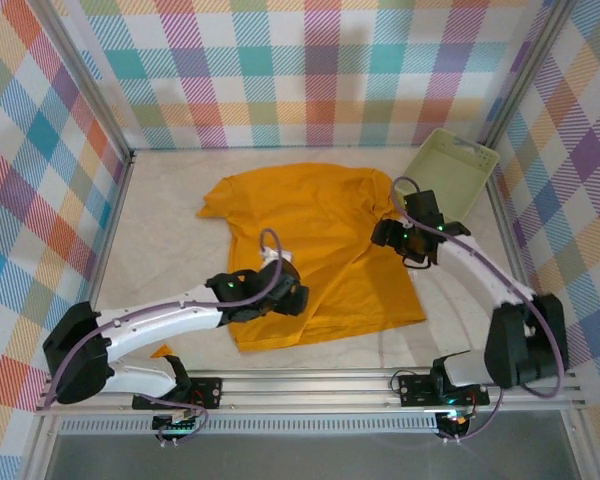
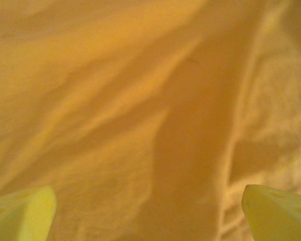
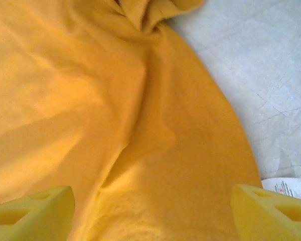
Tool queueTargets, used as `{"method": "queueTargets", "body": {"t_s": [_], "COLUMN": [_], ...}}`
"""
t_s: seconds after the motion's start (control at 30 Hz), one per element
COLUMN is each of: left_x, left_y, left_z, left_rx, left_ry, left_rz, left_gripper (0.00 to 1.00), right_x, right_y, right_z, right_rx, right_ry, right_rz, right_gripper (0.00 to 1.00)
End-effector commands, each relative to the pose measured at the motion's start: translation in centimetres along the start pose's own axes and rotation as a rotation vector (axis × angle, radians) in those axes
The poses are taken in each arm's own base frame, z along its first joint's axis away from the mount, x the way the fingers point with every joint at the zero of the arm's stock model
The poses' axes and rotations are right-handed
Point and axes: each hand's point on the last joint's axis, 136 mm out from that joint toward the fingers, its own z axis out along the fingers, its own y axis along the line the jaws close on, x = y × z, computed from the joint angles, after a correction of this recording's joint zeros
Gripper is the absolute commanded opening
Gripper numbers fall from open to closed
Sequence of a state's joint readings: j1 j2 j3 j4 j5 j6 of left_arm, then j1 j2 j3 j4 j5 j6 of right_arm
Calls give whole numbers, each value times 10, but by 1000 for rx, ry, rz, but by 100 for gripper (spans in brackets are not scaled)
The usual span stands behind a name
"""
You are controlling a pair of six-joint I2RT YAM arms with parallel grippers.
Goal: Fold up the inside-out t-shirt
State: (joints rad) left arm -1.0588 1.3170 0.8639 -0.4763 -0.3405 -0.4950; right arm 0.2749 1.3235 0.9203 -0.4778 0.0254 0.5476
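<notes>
The left gripper will go back and down and close on cloth just inside that hem, the shirt's near hem, because a long crease slants toward it.
The inside-out t-shirt, mustard-orange, lies spread and wrinkled on the table's middle. My left gripper hovers over its near left part. In the left wrist view the cloth lies close beneath the gripper, whose yellow fingertips stand wide apart and open with nothing pinched. My right gripper is at the shirt's right edge. In the right wrist view that gripper is open above the shirt, and a small white label lies by the right fingertip.
A pale green basket sits tilted in the far right corner, just behind my right arm. Checked walls close the table on three sides. Bare pale tabletop shows right of the shirt's edge, and more lies left of the shirt.
</notes>
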Motion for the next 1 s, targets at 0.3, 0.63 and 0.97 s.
{"method": "queueTargets", "body": {"t_s": [0.3,0.63,0.97], "left_x": [68,70,72], "left_y": [-57,-36,-35], "left_z": [39,44,50], "left_rx": [-82,-196,-201], "left_ry": [207,198,190], "left_rz": [371,359,361], "left_gripper": [78,53,33], "right_x": [66,73,76], "right_y": [-28,-27,-28], "right_z": [-25,-25,-25], "right_rx": [5,-15,-22], "right_ry": [57,69,63], "right_rz": [-14,-18,-15], "right_gripper": [82,82,82]}}
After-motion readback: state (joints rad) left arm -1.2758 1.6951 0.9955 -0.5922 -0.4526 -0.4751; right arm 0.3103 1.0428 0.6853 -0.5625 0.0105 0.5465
